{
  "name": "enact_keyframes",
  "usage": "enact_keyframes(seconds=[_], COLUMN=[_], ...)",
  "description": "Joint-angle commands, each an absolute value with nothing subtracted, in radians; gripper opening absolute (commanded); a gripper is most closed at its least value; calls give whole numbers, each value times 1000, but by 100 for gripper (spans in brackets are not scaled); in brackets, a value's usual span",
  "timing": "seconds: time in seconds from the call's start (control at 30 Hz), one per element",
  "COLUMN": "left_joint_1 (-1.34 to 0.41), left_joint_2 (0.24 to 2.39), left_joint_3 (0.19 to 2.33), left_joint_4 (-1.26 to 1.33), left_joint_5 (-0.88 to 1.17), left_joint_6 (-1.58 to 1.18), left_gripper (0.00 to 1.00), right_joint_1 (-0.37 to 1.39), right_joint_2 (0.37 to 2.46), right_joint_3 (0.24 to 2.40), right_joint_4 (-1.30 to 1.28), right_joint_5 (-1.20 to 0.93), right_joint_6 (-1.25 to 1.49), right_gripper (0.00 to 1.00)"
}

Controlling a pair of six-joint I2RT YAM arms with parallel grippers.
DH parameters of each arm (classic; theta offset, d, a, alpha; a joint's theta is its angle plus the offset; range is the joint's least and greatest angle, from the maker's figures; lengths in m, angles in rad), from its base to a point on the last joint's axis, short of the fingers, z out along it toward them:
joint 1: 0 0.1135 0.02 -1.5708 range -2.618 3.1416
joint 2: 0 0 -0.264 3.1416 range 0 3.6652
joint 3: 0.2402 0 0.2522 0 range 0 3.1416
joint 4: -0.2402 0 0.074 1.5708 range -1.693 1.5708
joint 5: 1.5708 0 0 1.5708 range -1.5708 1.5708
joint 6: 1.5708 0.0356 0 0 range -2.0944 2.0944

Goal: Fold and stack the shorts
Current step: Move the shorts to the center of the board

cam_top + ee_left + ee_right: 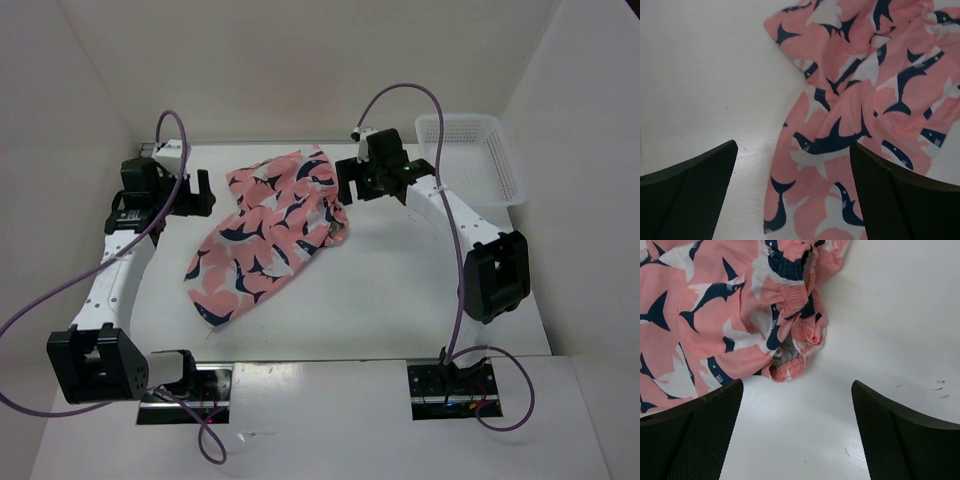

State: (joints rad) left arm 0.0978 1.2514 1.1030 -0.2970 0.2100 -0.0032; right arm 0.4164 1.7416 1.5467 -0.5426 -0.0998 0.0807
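I will swing my left gripper back and turn it, because the shorts' near end sticks out at a slant toward the base. Then I will lower the gripper onto that end's corner (217,319).
The salmon-pink shorts (268,232) with navy-and-white sharks lie crumpled and spread diagonally across the middle of the white table. My left gripper (197,194) hovers open just left of their far part; in the left wrist view the shorts (860,100) fill the right side, and the cloth's edge runs under the open gripper (794,147). My right gripper (352,186) hangs open at their far right corner, holding nothing. In the right wrist view the shorts (705,315) lie upper left, the bunched elastic waistband (790,367) just beyond the open gripper (797,386).
A white plastic mesh basket (470,155) stands at the far right corner of the table (400,300), right behind the right arm. White walls close in the table on the left, back and right.
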Motion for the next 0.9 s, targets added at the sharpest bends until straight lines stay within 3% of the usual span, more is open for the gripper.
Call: enact_keyframes(seconds=[0.0,0.13,0.2,0.3,0.4,0.53,0.77,0.87], left_joint_1=[57,-83,-177,-270,-343,-504,-515,-515], left_joint_2=[1236,1220,1203,1180,1170,1198,1269,1308], left_joint_3=[1107,1070,1019,925,878,781,700,635], left_joint_4=[-450,-676,-757,-801,-813,-813,-811,-685], left_joint_5=[319,260,151,60,19,-78,-182,-283], left_joint_6=[0,0,0,0,0,0,0,0], left_gripper=[99,99,99,99,99,99,99,98], right_joint_1=[417,417,417,417,417,417,417,417], right_joint_2=[1634,1704,1735,1804,1882,1979,2052,2080], right_joint_3=[1557,1522,1513,1503,1551,1649,1709,1718], right_joint_4=[-440,-431,-431,-411,-399,-390,-380,-371], right_joint_5=[-91,-129,-150,-221,-264,-278,-265,-288], right_joint_6=[52,5,5,34,83,115,127,149], right_gripper=[93,78,60,49,49,60,68,68])
